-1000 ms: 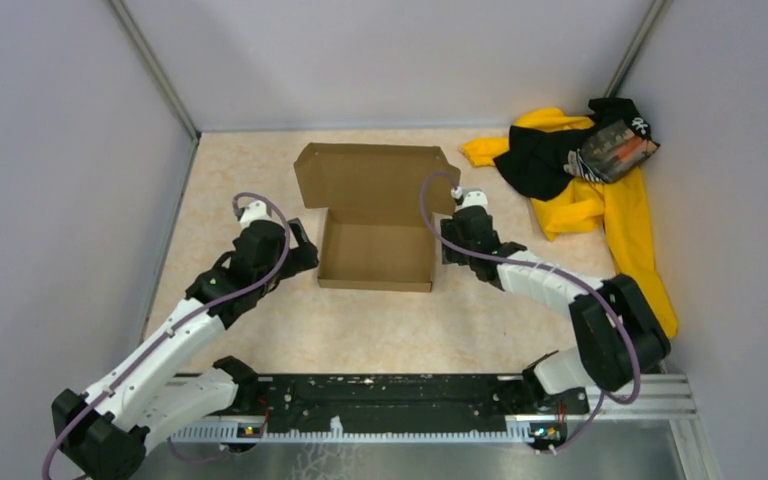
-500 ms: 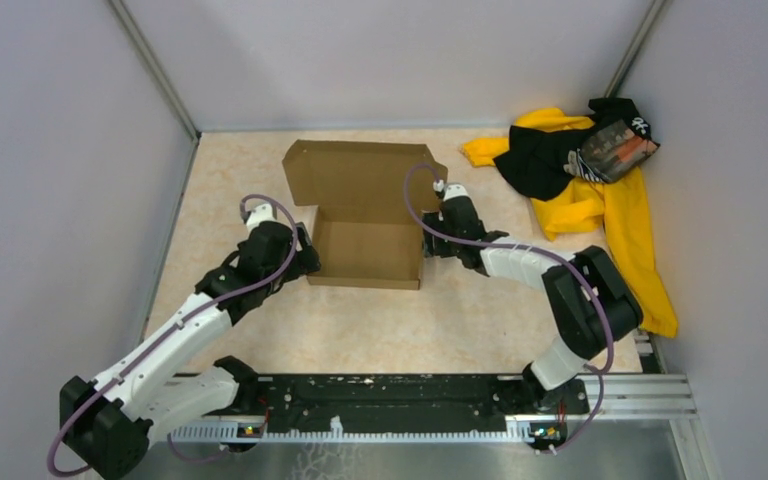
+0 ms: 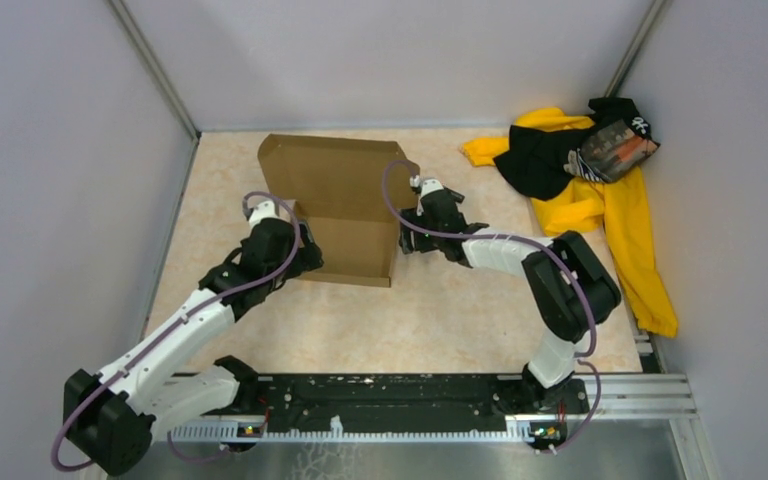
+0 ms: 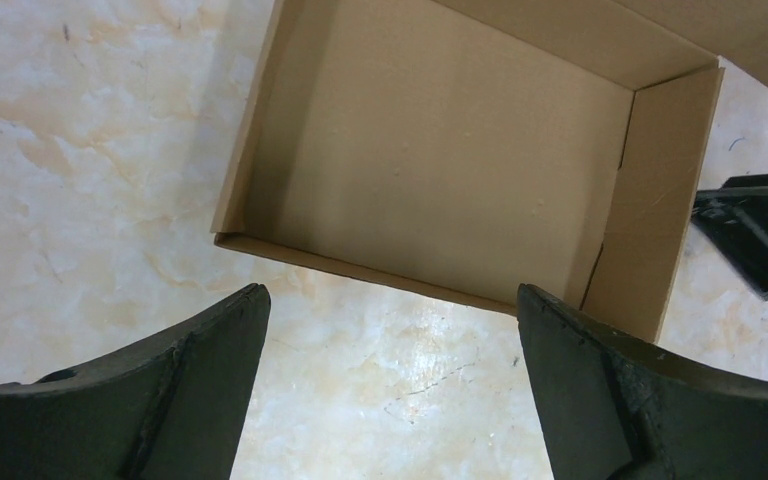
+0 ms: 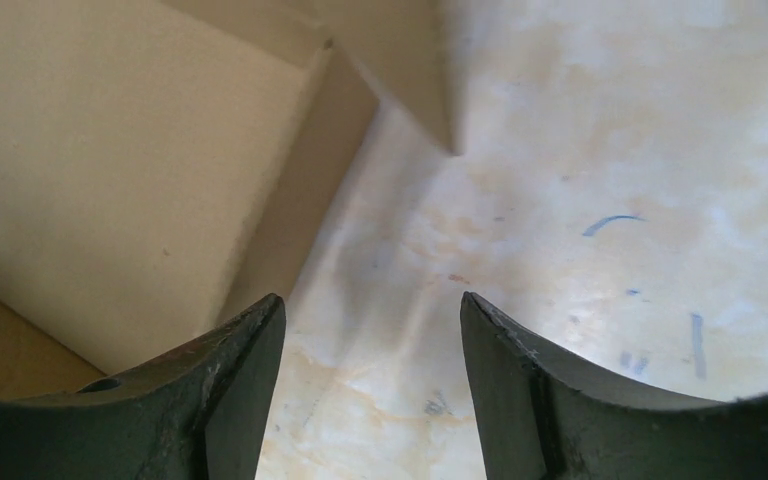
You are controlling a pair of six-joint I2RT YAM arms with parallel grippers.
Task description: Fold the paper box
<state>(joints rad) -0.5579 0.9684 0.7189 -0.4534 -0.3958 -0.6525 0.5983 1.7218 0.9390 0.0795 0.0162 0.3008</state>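
A slim black thing lies outward of my right gripper, to its right in the top view. I need to move outward off the side of the box and close on the thing.
The paper box (image 3: pixel 343 213) is brown cardboard, a shallow open tray with its lid standing up behind it, in the middle of the table. My left gripper (image 3: pixel 298 257) is open and empty at the tray's left front corner. In the left wrist view the tray (image 4: pixel 440 170) lies just beyond the open gripper (image 4: pixel 390 335). My right gripper (image 3: pixel 409 237) is open and empty against the tray's right side. In the right wrist view the box wall (image 5: pixel 300 200) sits by the left finger, and the gripper (image 5: pixel 372 335) is over bare table.
A yellow-and-black clothing pile (image 3: pixel 585 170) lies at the back right. Grey walls close in the table on the left, back and right. The right gripper's black tip (image 4: pixel 750 230) shows beside the box in the left wrist view.
The box has slid to the left across the table, with my right gripper following at its right side. My left gripper has stayed at the left front corner.
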